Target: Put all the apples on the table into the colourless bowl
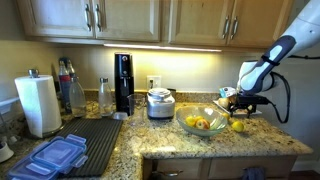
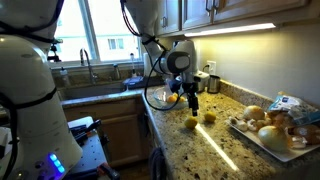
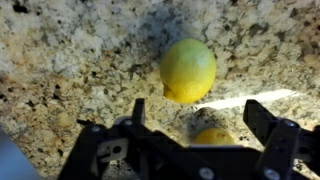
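Note:
My gripper is open above the yellow-green lemon, which lies on the tabletop ahead of my fingers, so next it should move down and over that lemon.
Two yellow lemons lie on the granite counter [image 3: 60, 60]. In the wrist view one lemon [image 3: 188, 70] sits ahead of the fingers, and a second lemon [image 3: 215, 137] lies low between the jaws, half hidden by the gripper body. My gripper [image 3: 200, 118] is open and hovers just above them, holding nothing. In both exterior views the gripper [image 1: 240, 101] [image 2: 190, 100] hangs beside the colourless bowl [image 1: 212, 128] [image 2: 162, 96], which has yellow fruit [image 1: 197, 122] in it. The loose lemons [image 2: 191, 123] [image 2: 209, 117] rest just past the bowl.
A flat plate [image 2: 262, 141] of vegetables stands further along the counter. A white cooker [image 1: 160, 103], a black appliance [image 1: 123, 82], a paper towel roll [image 1: 40, 104] and a dark ribbed mat [image 1: 95, 140] with blue lids [image 1: 55, 158] sit beyond the bowl. A sink [image 2: 100, 85] lies behind.

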